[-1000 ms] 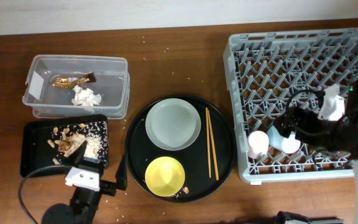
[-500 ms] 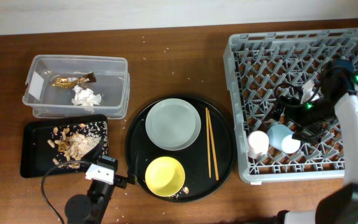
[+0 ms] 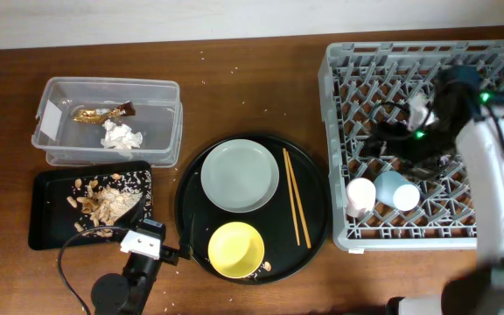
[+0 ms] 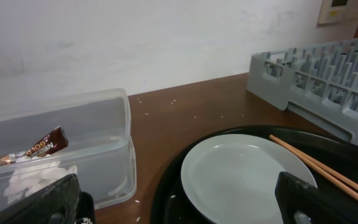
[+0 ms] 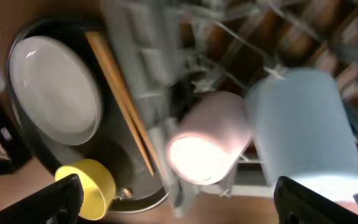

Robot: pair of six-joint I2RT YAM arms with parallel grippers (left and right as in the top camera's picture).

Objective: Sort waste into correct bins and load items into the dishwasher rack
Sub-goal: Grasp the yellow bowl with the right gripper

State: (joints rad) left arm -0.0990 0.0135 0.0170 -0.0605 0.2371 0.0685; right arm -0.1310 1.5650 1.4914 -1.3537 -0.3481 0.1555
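Note:
The bowl still lies on the round tray (image 3: 191, 201). My right gripper needs to go left in the overhead view next and down onto the yellow bowl's rim (image 3: 258, 236).
The grey dishwasher rack (image 3: 409, 87) stands at the right, with the pink cup (image 3: 360, 194) and blue cup (image 3: 398, 190) in its front row. My right gripper (image 3: 392, 149) hovers open and empty over the rack, behind the cups; its view shows the pink cup (image 5: 210, 140) and blue cup (image 5: 303, 124). The grey-green plate (image 3: 241, 175), yellow bowl (image 3: 236, 248) and chopsticks (image 3: 296, 197) lie on the round black tray (image 3: 191, 201). My left gripper (image 3: 180, 254) is open and empty at that tray's front left edge, facing the plate (image 4: 241, 171).
The clear tub (image 3: 160, 122) at the back left holds the gold wrapper (image 3: 101, 112) and white tissue (image 3: 121, 136). The flat black tray (image 3: 46, 219) in front of it holds food scraps with rice (image 3: 108, 201). Loose rice grains lie on the brown table.
My right arm has moved back and left over the rack, away from the two cups. My left arm moved right toward the round tray a second ago, then stayed still.

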